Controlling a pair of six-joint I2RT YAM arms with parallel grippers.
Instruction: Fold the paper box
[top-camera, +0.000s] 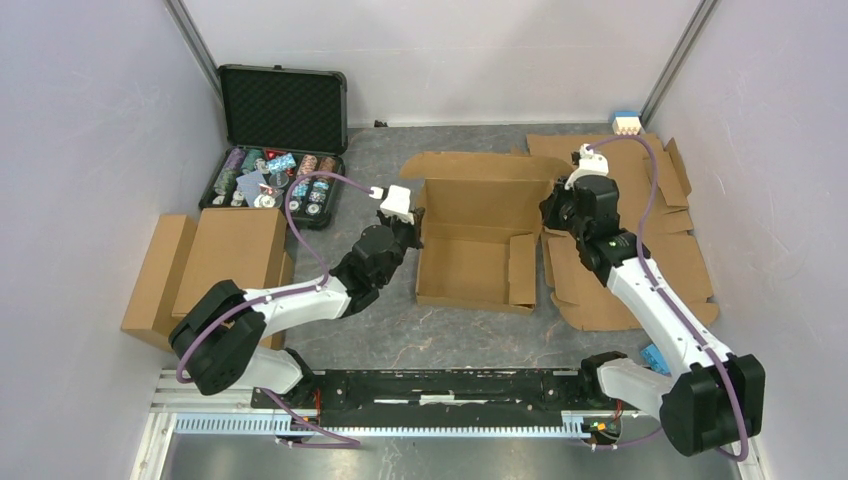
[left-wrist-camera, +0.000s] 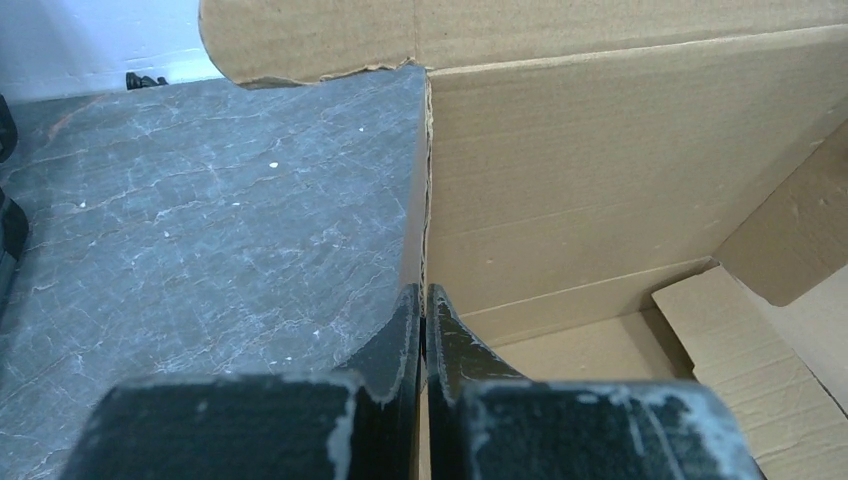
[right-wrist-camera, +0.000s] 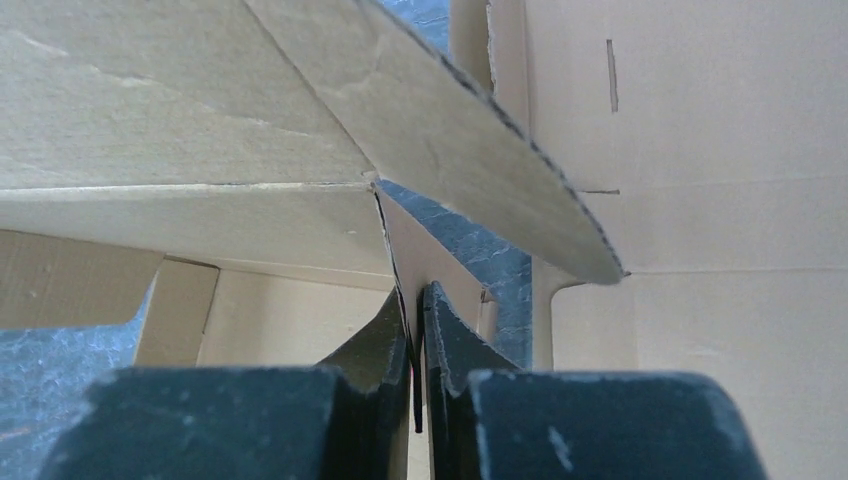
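The box's back side and lid flap are still standing open, so my left gripper will pull the box's side back toward the box's near side (top-camera: 473, 303) next.
The paper box (top-camera: 470, 262), plain brown cardboard, sits half-formed in the middle of the table with its back wall and lid flap (top-camera: 470, 165) raised. My left gripper (top-camera: 416, 222) is shut on the box's left side wall; the left wrist view shows its fingers (left-wrist-camera: 405, 330) pinching the wall's edge (left-wrist-camera: 425, 200). My right gripper (top-camera: 549, 212) is shut on the box's right side wall; the right wrist view shows its fingers (right-wrist-camera: 445, 330) clamping the thin wall (right-wrist-camera: 405, 250). A loose flap (top-camera: 522, 268) lies inside the box at the right.
An open black case of poker chips (top-camera: 278, 150) stands at the back left. Closed cardboard (top-camera: 215, 265) boxes lie left. Flat die-cut sheets (top-camera: 670, 250) lie under and beside the right arm. A small blue-white item (top-camera: 626, 123) is at the back right.
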